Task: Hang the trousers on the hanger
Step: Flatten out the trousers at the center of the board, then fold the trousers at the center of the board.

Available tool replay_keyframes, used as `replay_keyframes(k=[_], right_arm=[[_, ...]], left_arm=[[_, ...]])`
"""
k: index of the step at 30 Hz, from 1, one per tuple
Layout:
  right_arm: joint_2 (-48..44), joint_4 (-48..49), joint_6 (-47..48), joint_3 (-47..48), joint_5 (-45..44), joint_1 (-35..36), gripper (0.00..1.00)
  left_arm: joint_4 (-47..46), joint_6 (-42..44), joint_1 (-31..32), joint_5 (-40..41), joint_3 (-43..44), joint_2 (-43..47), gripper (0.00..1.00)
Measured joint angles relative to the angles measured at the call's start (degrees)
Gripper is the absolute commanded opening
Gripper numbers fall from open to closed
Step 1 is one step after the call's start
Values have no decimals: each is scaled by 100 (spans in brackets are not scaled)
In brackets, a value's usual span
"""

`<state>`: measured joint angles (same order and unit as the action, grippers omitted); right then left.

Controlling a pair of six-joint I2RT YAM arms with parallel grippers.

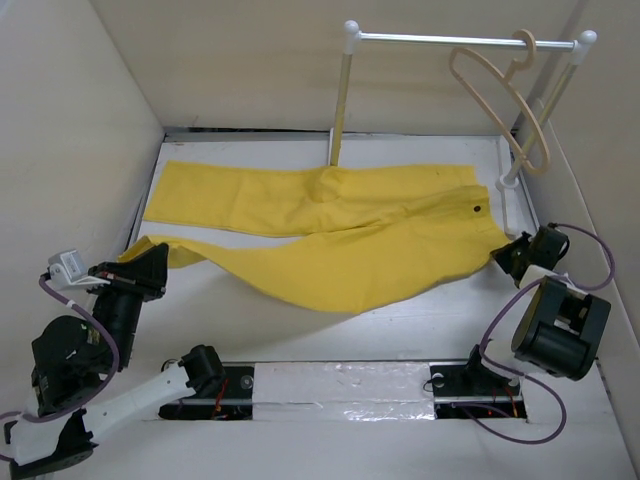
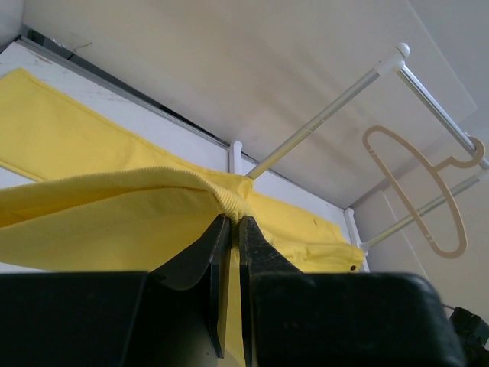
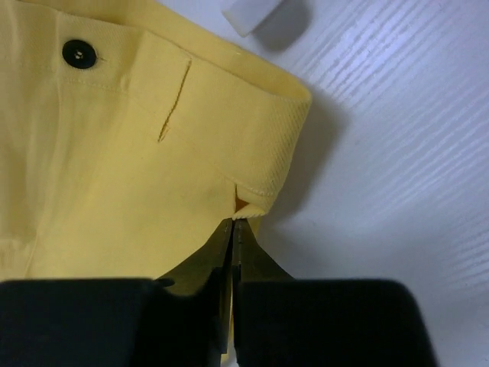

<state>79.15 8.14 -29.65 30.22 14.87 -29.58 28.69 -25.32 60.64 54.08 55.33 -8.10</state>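
My left gripper carries the near leg's hem outward and down onto the far leg's end next and releases it. That far leg's end lies outward, apart from the near leg.
The yellow trousers lie partly on the white table, the near leg held up off it, legs to the left, waistband to the right. My left gripper is shut on the hem of the near leg, which bunches at the jaws. My right gripper is shut on the near waistband corner, below the black button. The cream hanger hangs by its hook from the rack bar at the back right, and shows in the left wrist view too.
A white-posted rack with a metal bar stands at the back, one post foot right behind the trousers, another by the waistband. Beige walls close in the left, back and right.
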Motion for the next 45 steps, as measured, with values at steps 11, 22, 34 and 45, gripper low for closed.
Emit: replay_keyframes(k=[11, 22, 34, 45], right_arm=[[-3495, -1604, -17, -232, -785, -221, 0], [-5633, -3936, 407, 1040, -1912, -278, 0], [-4203, -4048, 686, 1174, -1652, -2, 0], [-4400, -3547, 699, 988, -1333, 4, 0]], left_arm=[[-151, 212, -190, 245, 22, 452, 0], [-348, 153, -190, 295, 525, -507, 0], [-813, -234, 522, 2212, 260, -1635, 0], [-1193, -586, -4009, -551, 723, -5434, 0]])
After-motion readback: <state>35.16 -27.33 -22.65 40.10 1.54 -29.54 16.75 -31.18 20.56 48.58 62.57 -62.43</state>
